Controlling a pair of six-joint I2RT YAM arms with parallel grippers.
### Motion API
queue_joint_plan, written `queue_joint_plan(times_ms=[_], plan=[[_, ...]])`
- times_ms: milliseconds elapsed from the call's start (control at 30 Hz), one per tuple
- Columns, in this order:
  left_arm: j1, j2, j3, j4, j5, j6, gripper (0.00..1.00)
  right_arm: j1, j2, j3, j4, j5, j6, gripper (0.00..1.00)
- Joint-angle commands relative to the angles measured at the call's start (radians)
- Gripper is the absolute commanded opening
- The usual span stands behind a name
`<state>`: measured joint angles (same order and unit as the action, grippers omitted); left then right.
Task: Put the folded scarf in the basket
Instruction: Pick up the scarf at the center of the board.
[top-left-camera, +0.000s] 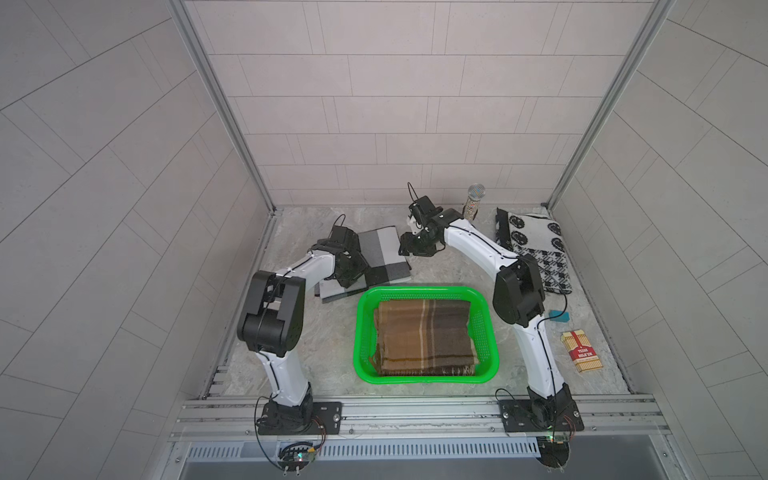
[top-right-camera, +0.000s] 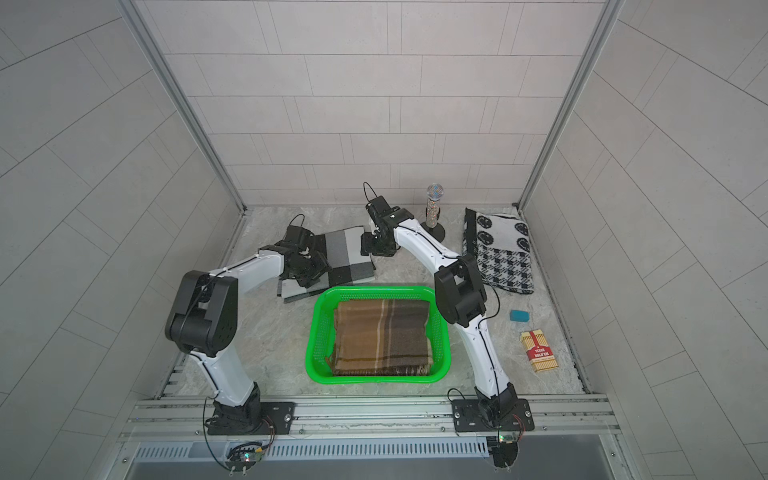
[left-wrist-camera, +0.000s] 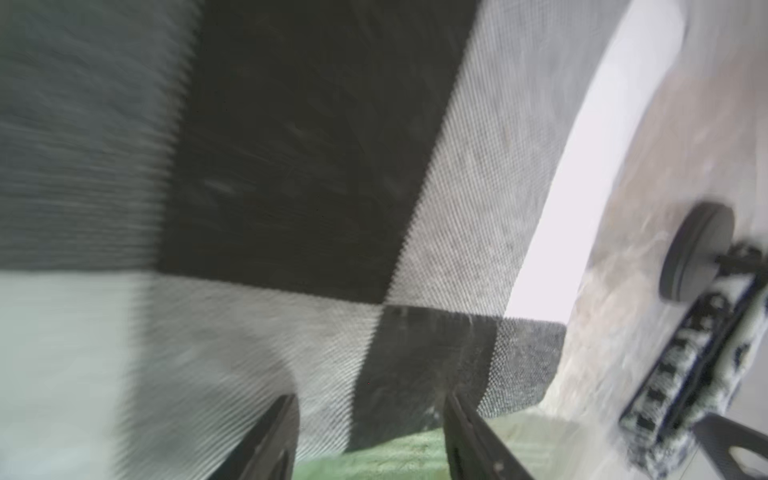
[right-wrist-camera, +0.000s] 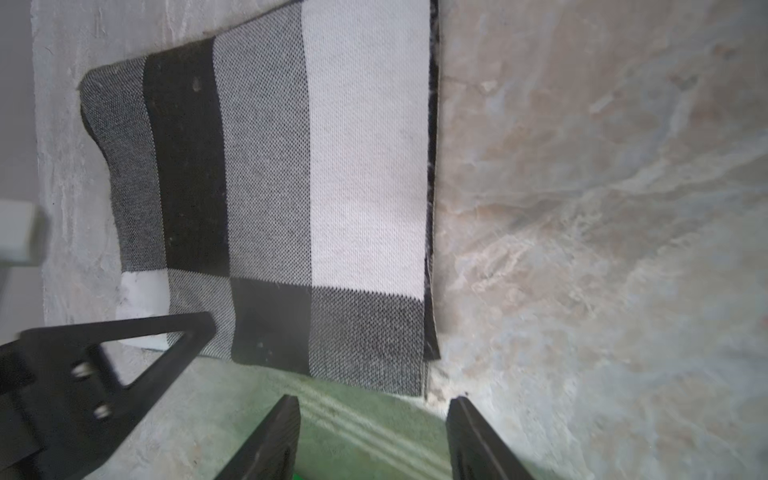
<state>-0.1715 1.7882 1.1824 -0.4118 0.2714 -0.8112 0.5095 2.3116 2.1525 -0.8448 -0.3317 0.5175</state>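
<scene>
My right gripper is open above the checked scarf's white edge (top-left-camera: 397, 241) (right-wrist-camera: 421, 260). Next, it will go down with one finger on each side of that edge and close, since the bare tabletop beside it leaves room.
The bright green basket (top-left-camera: 359, 332) (top-right-camera: 311, 332) stands at the front middle of the table, and a folded brown plaid scarf (top-left-camera: 424, 336) (top-right-camera: 382, 336) lies flat inside it. Just behind the basket a folded black, grey and white checked scarf (top-left-camera: 384, 257) (top-right-camera: 347, 257) (left-wrist-camera: 311, 166) (right-wrist-camera: 291, 187) rests on the table. My left gripper (top-left-camera: 352, 279) (top-right-camera: 311, 276) (left-wrist-camera: 372, 403) hovers low over that scarf's front left part, open, with nothing between its fingers. At the checked scarf's right edge my right gripper (top-left-camera: 409, 248) (top-right-camera: 370, 248) (right-wrist-camera: 374, 405) is open and empty too.
A glittery microphone-shaped object (top-left-camera: 474, 203) on a black base stands at the back. A black and white patterned cloth (top-left-camera: 536, 249) lies at the back right. Near the right arm are a teal block (top-left-camera: 559, 316) and a pack of pale yellow sticks with a red label.
</scene>
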Motion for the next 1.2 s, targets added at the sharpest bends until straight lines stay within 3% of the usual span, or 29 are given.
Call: queue_joint_plan(times_ms=[0, 167, 300, 600, 800, 1167], plan=[[0.082, -0.037, 0.07, -0.147, -0.156, 0.104, 0.64, -0.008, 0.061, 0.097, -0.071, 0.01, -0.071, 0.61], [0.214, 0.07, 0.166, -0.221, -0.187, 0.179, 0.71, -0.021, 0.185, 0.281, -0.159, -0.015, -0.099, 0.64], [0.284, 0.2, 0.28, -0.273, -0.119, 0.214, 0.78, -0.031, 0.254, 0.346, -0.159, -0.057, -0.066, 0.66], [0.306, 0.34, 0.369, -0.287, -0.012, 0.26, 0.78, -0.032, 0.351, 0.397, -0.127, -0.095, -0.018, 0.66], [0.298, 0.372, 0.349, -0.258, 0.062, 0.249, 0.69, -0.029, 0.372, 0.403, -0.113, -0.119, -0.011, 0.66], [0.257, 0.345, 0.262, -0.165, 0.097, 0.195, 0.51, -0.022, 0.406, 0.409, -0.118, -0.134, -0.007, 0.62]])
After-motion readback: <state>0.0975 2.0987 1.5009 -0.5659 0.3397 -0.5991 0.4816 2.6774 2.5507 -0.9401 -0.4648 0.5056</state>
